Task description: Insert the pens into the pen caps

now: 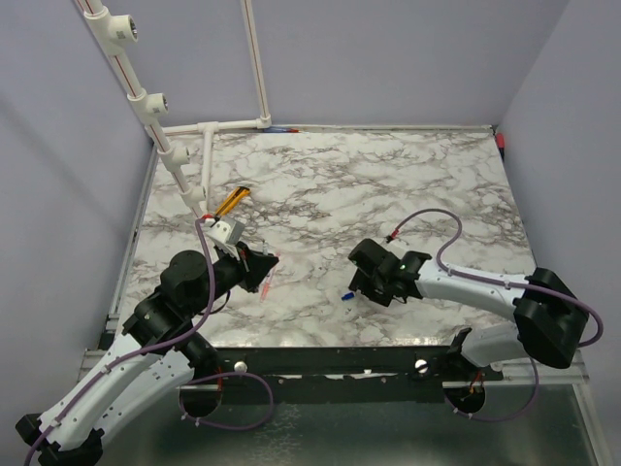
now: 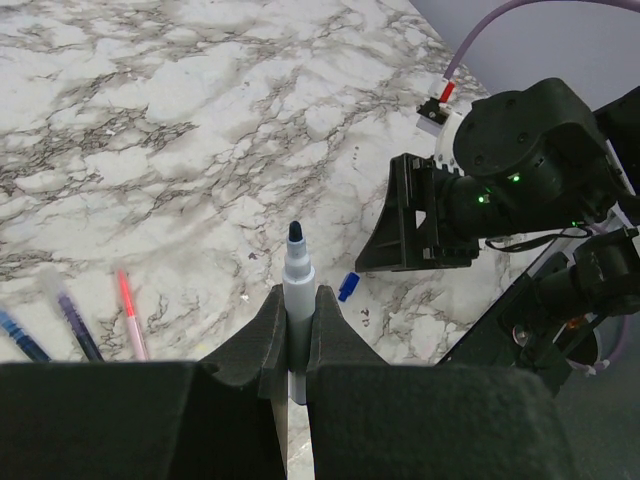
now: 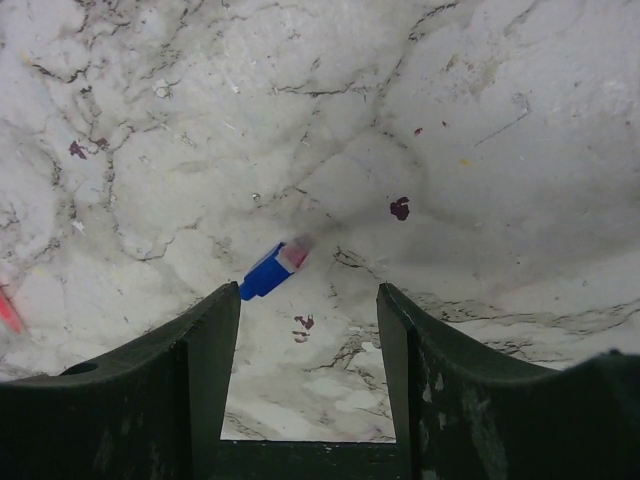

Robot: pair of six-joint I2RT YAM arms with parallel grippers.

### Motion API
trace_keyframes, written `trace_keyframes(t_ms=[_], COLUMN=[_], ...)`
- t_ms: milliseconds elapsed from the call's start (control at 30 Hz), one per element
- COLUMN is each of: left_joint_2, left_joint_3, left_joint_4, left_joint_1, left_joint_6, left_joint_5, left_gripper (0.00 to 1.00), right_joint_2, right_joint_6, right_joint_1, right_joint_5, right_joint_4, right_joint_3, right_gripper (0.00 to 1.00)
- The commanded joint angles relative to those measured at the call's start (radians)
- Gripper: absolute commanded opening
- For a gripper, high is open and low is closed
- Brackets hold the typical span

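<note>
The robot will next move its right gripper down and toward its left gripper onto the blue pen cap [image 1: 345, 294], since the cap is off-center, by one open fingertip.
My left gripper [image 2: 298, 296] is shut on a whitish pen [image 2: 297, 262] whose dark blue tip sticks out past the fingertips, pointing upward in the left wrist view. A small blue pen cap [image 3: 270, 270] lies on the marble just beyond the left fingertip of my right gripper [image 3: 310, 292], which hangs open and empty over the table. That cap [image 1: 345, 294] sits between the two grippers in the top view, the left gripper [image 1: 262, 260] to its left. A red-pink pen [image 2: 130, 320] and a dark blue pen [image 2: 75, 325] lie side by side on the table.
A yellow-and-black flat tool [image 1: 231, 201] lies at the back left beside a white pipe frame [image 1: 184, 175]. A blue-ended stick [image 2: 20, 338] lies left of the dark blue pen. The table's front edge [image 1: 320, 342] runs close in front of the cap.
</note>
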Motion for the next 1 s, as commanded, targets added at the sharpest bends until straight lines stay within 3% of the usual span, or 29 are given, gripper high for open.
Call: trace_keyframes(t_ms=[0,633,767,967], left_joint_2=[-0.012,-0.004,-0.002,0.003], left_joint_3=[-0.01,-0.011,-0.012,-0.012], left_joint_4=[0.006,0.006,0.006,0.006], left_joint_1=[0.003,0.001,0.001,0.002], left_joint_6=[0.014,0.015,0.014,0.015], left_joint_5=[0.017,0.016,0.016,0.018], left_gripper=[0.0,0.0,0.0,0.0], right_joint_2=[0.061,0.237,0.255,0.267], right_joint_6=[0.101,0.182,0.17,0.134], right_joint_1=[0.021,0.023,0.023,0.023], right_joint_5=[-0.012,0.001,-0.002,0.004], right_joint_4=[-0.024,-0.015,-0.016,-0.024], right_joint_3=[0.047,0.124,0.124,0.129], right_gripper=[0.61,0.48,0.42,0.25])
